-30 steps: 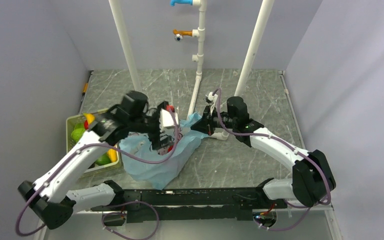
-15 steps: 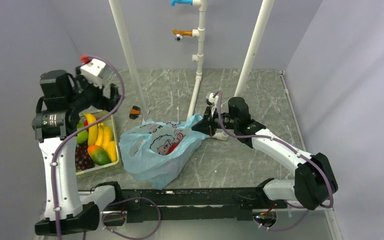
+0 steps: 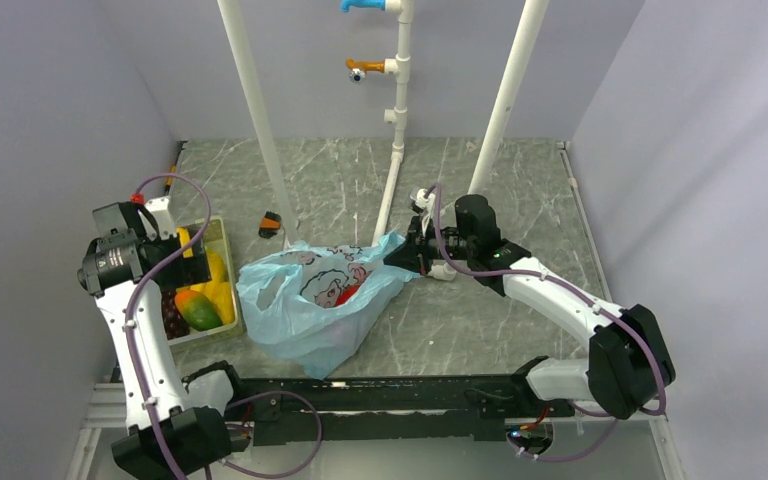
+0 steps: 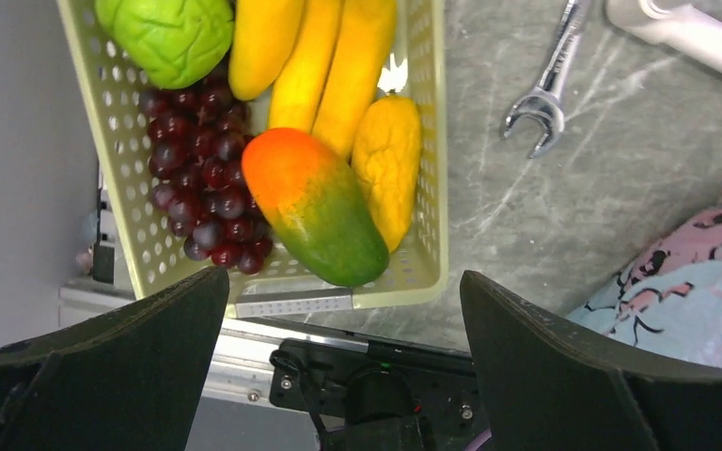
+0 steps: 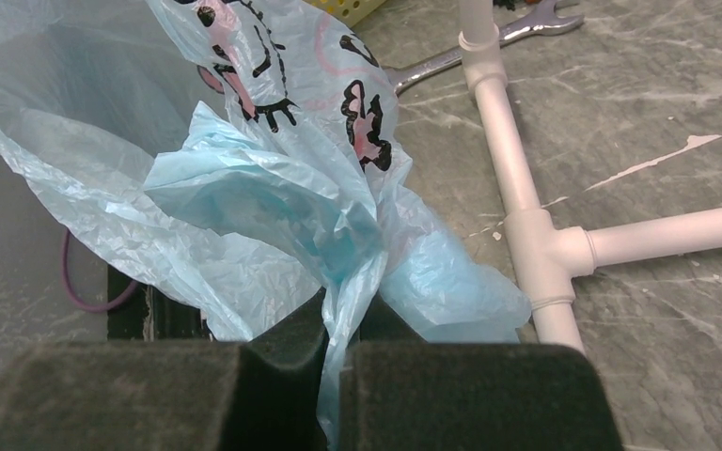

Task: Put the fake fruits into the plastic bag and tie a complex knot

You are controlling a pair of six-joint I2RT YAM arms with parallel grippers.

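My left gripper should move its open fingers down to either side of the middle of the mango (image 3: 198, 311) and close, because the mango lies uncovered in the basket (image 3: 222, 232) below.
The light-blue plastic bag (image 3: 305, 300) lies open on the table centre, with a red fruit (image 3: 343, 295) showing inside. My right gripper (image 3: 412, 255) is shut on the bag's right edge; in the right wrist view the plastic (image 5: 263, 197) is pinched between the pads (image 5: 338, 338). My left gripper (image 3: 186, 248) hangs open and empty above the yellow-green basket (image 3: 222, 232). In the left wrist view the basket (image 4: 428, 188) holds an orange-green mango (image 4: 315, 211), dark grapes (image 4: 202, 178), bananas (image 4: 329, 66), a green fruit (image 4: 174, 33) and a yellow fruit (image 4: 387, 178), above the open gripper (image 4: 343, 287).
White PVC pipe frame (image 3: 395, 170) stands behind the bag, its foot (image 5: 526, 216) beside my right gripper. A metal wrench (image 4: 545, 94) lies between basket and bag. A small black-and-orange object (image 3: 271, 224) sits by the left pipe. Walls close in on both sides.
My left arm left the bag, swung up and left, then came down over the basket, open and empty. A red fruit now shows in the bag. The right gripper held still.
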